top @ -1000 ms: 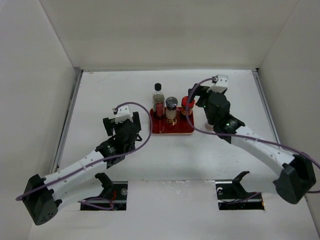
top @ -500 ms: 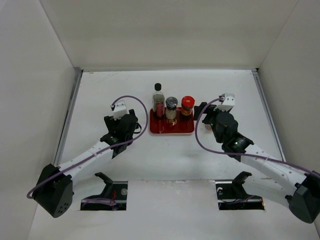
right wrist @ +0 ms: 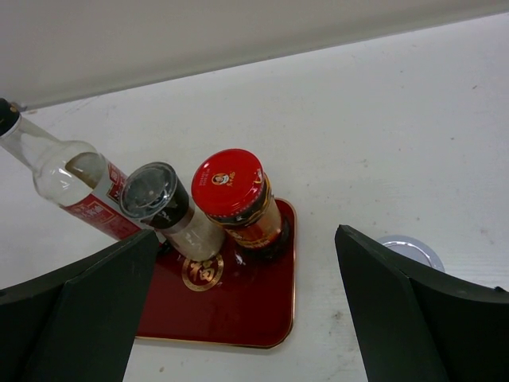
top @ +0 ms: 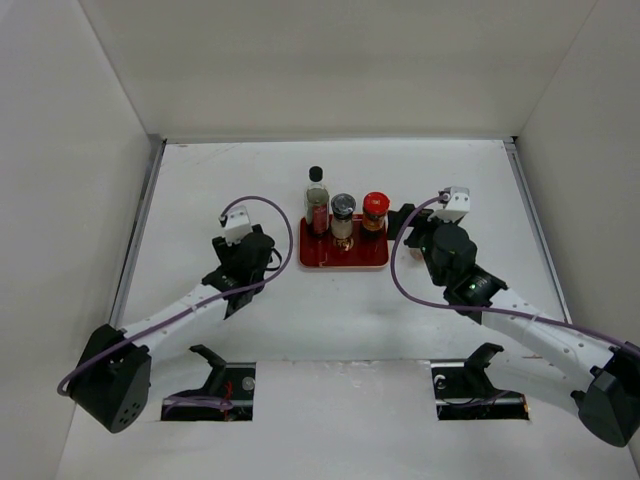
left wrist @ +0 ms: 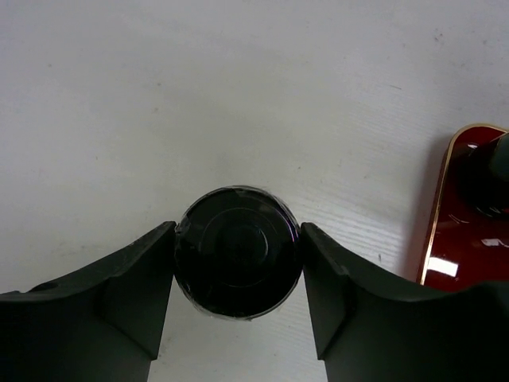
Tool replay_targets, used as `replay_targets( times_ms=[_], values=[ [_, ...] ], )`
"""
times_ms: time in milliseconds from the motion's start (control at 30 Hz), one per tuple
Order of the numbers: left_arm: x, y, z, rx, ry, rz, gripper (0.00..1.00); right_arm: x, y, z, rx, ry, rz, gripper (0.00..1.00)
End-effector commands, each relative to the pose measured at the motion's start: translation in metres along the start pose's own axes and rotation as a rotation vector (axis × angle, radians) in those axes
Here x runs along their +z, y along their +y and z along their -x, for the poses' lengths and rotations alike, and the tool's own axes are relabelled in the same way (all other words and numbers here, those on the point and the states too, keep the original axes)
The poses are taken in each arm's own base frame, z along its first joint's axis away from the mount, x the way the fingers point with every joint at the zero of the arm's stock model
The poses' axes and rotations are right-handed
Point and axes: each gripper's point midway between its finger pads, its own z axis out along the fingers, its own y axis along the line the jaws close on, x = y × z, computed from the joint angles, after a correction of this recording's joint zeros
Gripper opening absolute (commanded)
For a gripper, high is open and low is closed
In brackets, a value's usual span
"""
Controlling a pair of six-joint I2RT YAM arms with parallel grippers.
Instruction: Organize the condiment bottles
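Note:
The shaker goes up with my left gripper next, then down over the tray's bare near corner point(top: 315, 255) for release. The tray lies to the gripper's right in the top view.
On the red tray point(top: 350, 258) stand three condiment bottles: a tall black-capped one point(top: 317, 203), a dark-lidded shaker point(top: 343, 213) and a red-lidded jar point(top: 375, 210). My left gripper point(top: 252, 250) is left of the tray, pointing straight down. In the left wrist view its fingers point(left wrist: 151, 270) press both sides of a dark round-lidded shaker point(left wrist: 237, 251) standing on the table. My right gripper point(right wrist: 246, 235) hangs wide open just right of the tray and holds nothing. A silver-lidded shaker point(right wrist: 407, 247) shows partly behind its right finger.
The tray's gold-rimmed corner point(left wrist: 457, 231) lies right of the left gripper. White walls point(top: 80, 150) enclose the white table on three sides. Two cut-outs with black brackets point(top: 215, 375) sit at the near edge by the arm bases.
The right gripper has left the red-lidded jar on the tray and drawn back to the right. The left arm has shifted slightly left, and its jaws have narrowed onto the dark-lidded shaker.

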Motion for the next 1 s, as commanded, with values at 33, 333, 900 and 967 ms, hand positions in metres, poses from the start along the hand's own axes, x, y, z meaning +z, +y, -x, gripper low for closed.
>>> replay_targets(
  times_ms=[33,333,900,967],
  values=[
    [-0.004,-0.003,0.017,-0.078,-0.043,-0.027,0.4,-0.002,0.005,0.015,0.046,-0.058,0.009,1.0],
    [-0.076,-0.094,0.081,-0.109,-0.164,-0.328,0.35,-0.004,-0.004,0.016,0.046,-0.067,-0.027,1.0],
    [-0.065,-0.209,0.059,-0.032,-0.145,-0.5,0.36,-0.004,-0.062,0.013,0.047,-0.07,-0.268,0.74],
    [-0.056,-0.208,0.051,-0.018,-0.136,-0.479,0.38,-0.003,-0.073,0.01,0.046,-0.065,-0.303,0.96]
  ],
)
